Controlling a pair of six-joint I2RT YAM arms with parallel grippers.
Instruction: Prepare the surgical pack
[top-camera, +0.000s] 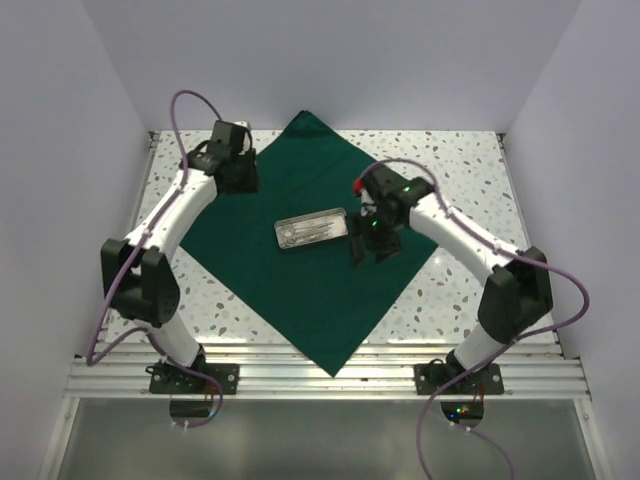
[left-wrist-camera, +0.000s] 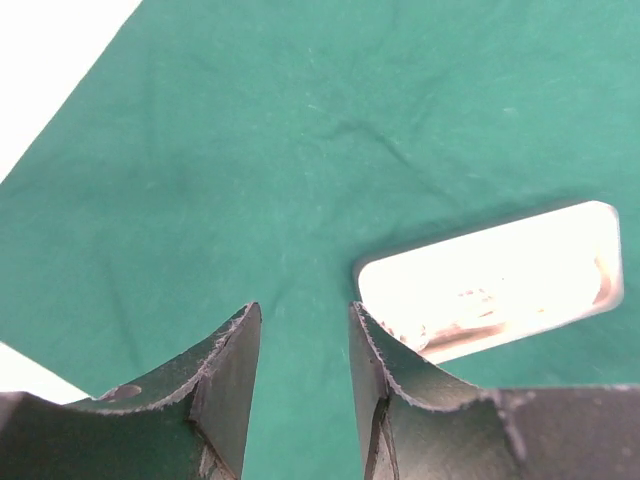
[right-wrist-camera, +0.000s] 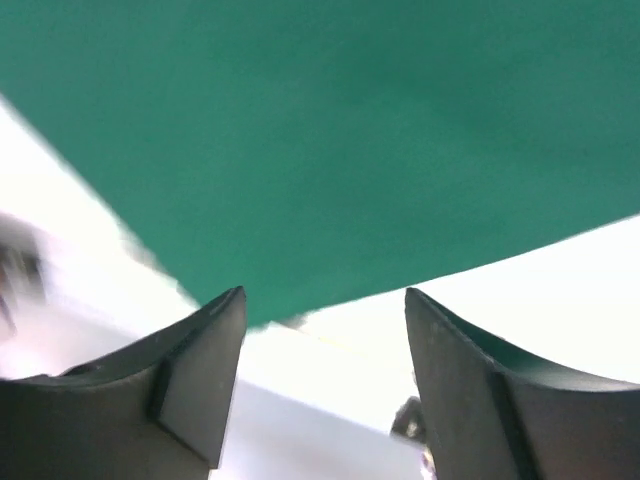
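The drape's near corner (top-camera: 333, 368) is flat and free over the aluminium bar. Next, my right gripper should go back from beside the tray (top-camera: 311, 229) and down onto that corner.
The dark green drape (top-camera: 300, 285) lies spread as a diamond on the speckled table. The shiny metal tray (top-camera: 311, 229) sits at its middle with thin steel instruments inside; I cannot tell them apart. No gauze or sachet shows. My left gripper (top-camera: 243, 183) is open and empty over the drape's left corner. In the left wrist view (left-wrist-camera: 300, 320) it is above the cloth (left-wrist-camera: 300, 130), with the tray (left-wrist-camera: 490, 285) ahead to the right. My right gripper (top-camera: 370, 252) is open and empty just right of the tray. In the right wrist view (right-wrist-camera: 325, 300) it hangs over the drape's edge (right-wrist-camera: 330, 150).
White walls close in the table on the left, back and right. Bare speckled tabletop (top-camera: 460, 170) shows around the drape's corners. An aluminium rail (top-camera: 320, 375) runs along the near edge, where the arm bases are bolted.
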